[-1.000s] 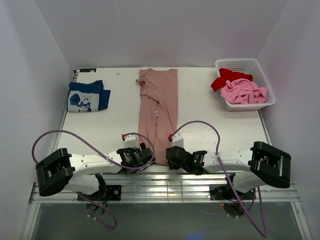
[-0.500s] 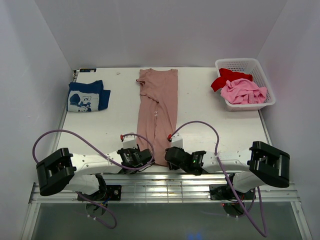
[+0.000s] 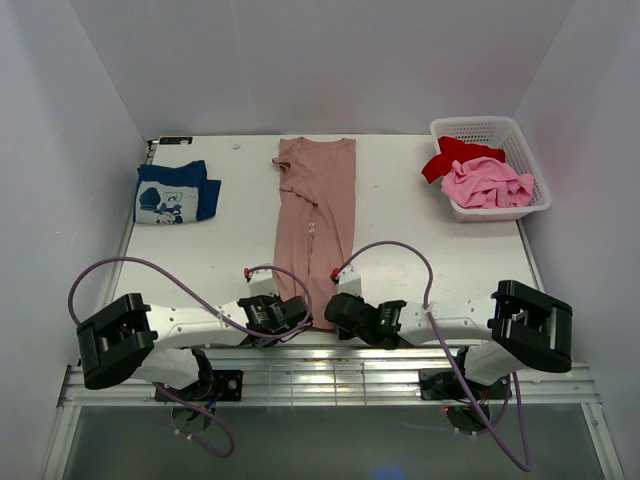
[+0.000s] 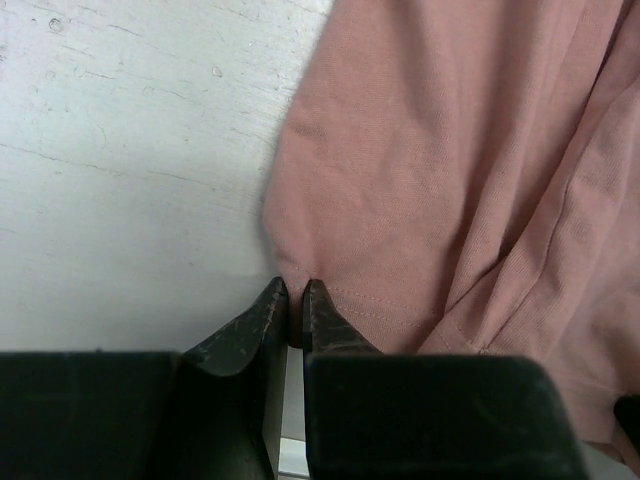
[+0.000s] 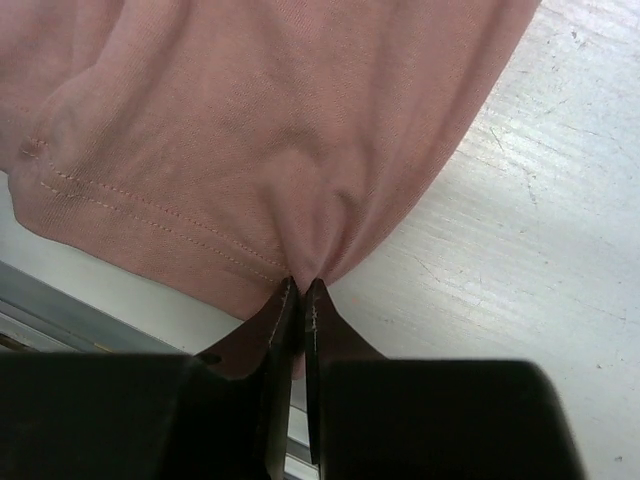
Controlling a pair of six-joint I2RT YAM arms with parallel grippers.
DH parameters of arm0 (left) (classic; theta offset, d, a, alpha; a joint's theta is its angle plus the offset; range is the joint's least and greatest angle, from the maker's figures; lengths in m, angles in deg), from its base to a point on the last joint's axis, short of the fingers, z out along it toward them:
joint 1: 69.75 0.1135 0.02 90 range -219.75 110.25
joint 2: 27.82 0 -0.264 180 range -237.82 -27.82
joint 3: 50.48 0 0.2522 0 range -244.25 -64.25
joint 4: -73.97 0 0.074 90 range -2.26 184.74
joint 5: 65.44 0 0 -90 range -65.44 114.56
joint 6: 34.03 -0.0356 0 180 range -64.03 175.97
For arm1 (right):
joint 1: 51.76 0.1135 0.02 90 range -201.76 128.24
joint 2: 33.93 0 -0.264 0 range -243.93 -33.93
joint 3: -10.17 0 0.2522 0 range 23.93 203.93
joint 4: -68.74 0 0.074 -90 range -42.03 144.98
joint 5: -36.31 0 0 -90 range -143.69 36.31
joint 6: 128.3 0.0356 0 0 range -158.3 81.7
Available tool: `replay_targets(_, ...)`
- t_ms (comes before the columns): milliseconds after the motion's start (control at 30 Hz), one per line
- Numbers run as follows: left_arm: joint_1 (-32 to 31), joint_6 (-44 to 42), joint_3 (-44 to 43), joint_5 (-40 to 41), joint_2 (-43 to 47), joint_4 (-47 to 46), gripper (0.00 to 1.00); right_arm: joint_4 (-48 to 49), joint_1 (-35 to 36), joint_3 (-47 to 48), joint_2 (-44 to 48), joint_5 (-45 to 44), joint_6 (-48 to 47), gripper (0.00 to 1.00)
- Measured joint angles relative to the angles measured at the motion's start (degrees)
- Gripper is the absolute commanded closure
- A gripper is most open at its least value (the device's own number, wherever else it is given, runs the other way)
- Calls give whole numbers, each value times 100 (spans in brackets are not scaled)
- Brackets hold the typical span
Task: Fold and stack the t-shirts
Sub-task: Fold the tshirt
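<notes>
I will next move the t-shirt's hem corner up and outward with my left gripper and release it on the t-shirt short of the collar end (image 3: 291,193), because the t-shirt lies full length.
A dusty pink-tan t-shirt (image 3: 320,215) lies as a long narrow strip down the middle of the table, collar end far, hem near. My left gripper (image 3: 296,316) is shut on the hem's left corner; in the left wrist view the cloth (image 4: 440,170) is pinched between the tips of the left gripper (image 4: 296,300). My right gripper (image 3: 334,312) is shut on the hem's right corner, and the cloth (image 5: 250,130) bunches into the right gripper (image 5: 301,292). A folded navy t-shirt (image 3: 175,192) with a white print lies at the far left.
A white basket (image 3: 520,140) at the far right holds a red t-shirt (image 3: 446,155) and a bright pink t-shirt (image 3: 488,185). White walls close in on three sides. The table's metal front rail (image 3: 330,365) runs just below both grippers.
Both grippers have closed onto the near hem of the pink-tan shirt. The right gripper shifted slightly left toward the cloth. The shirt itself lies as before.
</notes>
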Motion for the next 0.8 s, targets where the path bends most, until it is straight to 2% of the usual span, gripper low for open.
replay_targets(167, 0, -144, -107, 9, -87, 68, 100, -133, 4, 105, -44, -28, 11, 92)
replay_targets(367, 13, -343, -313, 28, -177, 223, 100, -855, -15, 474, -55, -339, -37, 92)
replay_targets(500, 85, -529, -544, 149, -291, 297, 100, -1086, -291, 804, -94, -452, -262, 92)
replay_targets(600, 354, -787, -728, 315, -363, 114, 100, -1145, -671, 1058, -269, -483, -533, 92)
replay_targets(800, 1167, -1692, -859, 389, -470, -852, 100, -973, -1408, 1558, -901, -310, -1152, 92)
